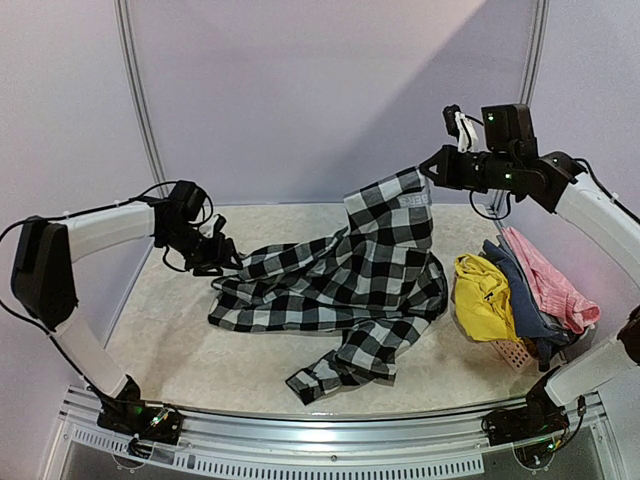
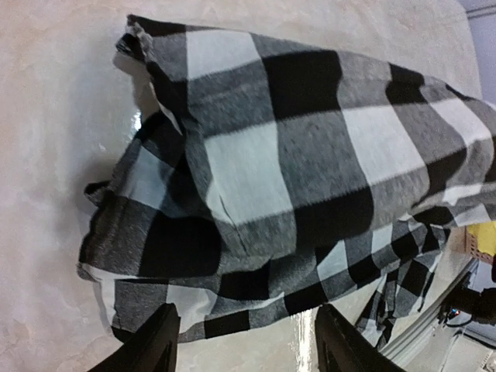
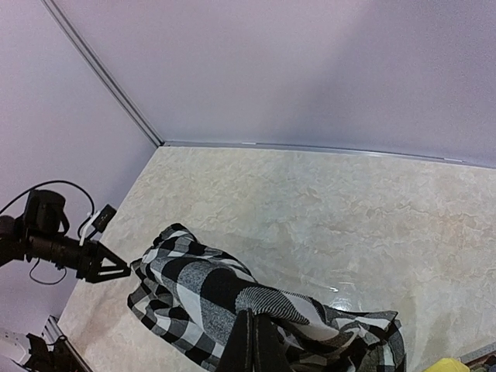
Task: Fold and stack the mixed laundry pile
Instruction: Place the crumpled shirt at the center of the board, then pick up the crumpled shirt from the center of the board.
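I should move my left gripper down and to the right in the top view next, onto the near corner of the shirt's flap [image 1: 249, 276] [image 2: 246, 246], because that corner faces the open fingers.
The black-and-white checked shirt [image 1: 350, 280] lies spread across the middle of the table, with one end lifted at the back right. My right gripper [image 1: 430, 168] is shut on that raised end, and in the right wrist view its fingers [image 3: 254, 345] pinch the shirt [image 3: 194, 287]. My left gripper [image 1: 224, 262] hovers at the shirt's left end. It stands open [image 2: 246, 341], and the shirt's edge [image 2: 232, 310] lies just beyond its fingertips [image 2: 159, 341]. The yellow garment [image 1: 482, 292], the blue-grey one [image 1: 520, 300] and the pink one [image 1: 552, 280] are heaped at the right.
A small salmon perforated basket [image 1: 512, 352] sits under the heaped garments at the right edge. A metal rail [image 1: 330, 440] runs along the table's near edge between the arm bases. Walls close the back and both sides.
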You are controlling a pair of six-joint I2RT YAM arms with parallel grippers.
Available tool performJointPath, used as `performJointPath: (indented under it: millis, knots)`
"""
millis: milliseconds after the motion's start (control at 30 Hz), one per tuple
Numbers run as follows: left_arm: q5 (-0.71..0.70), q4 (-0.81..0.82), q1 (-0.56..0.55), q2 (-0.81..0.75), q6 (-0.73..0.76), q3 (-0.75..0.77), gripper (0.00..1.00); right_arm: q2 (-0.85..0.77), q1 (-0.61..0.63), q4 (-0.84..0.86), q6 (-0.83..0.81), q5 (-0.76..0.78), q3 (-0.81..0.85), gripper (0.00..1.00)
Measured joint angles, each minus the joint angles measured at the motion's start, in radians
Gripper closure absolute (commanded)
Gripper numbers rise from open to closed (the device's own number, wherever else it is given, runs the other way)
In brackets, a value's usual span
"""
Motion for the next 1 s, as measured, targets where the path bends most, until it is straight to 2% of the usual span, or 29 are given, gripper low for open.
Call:
performJointPath:
  millis: [133, 400, 600, 800, 1000]
  knots:
    - [0.076, 0.08, -0.005, -0.054, 0.002, -0.1, 0.46, 0.045, 0.0, -0.011, 0.005, 0.016, 0.06, 1.0]
    - [0.171, 0.264, -0.008, 0.052, 0.044, -0.123, 0.47, 0.127, 0.0, -0.06, 0.007, 0.047, 0.165, 1.0]
    - [0.195, 0.294, -0.008, 0.178, 0.099, -0.064, 0.5, 0.206, 0.0, -0.113, 0.01, 0.058, 0.265, 1.0]
    - [0.222, 0.318, -0.008, 0.227, 0.121, 0.004, 0.61, 0.259, 0.0, -0.153, 0.011, 0.062, 0.339, 1.0]
    - [0.254, 0.34, -0.008, 0.227, 0.119, 0.024, 0.56, 0.312, 0.0, -0.187, 0.01, 0.069, 0.406, 1.0]
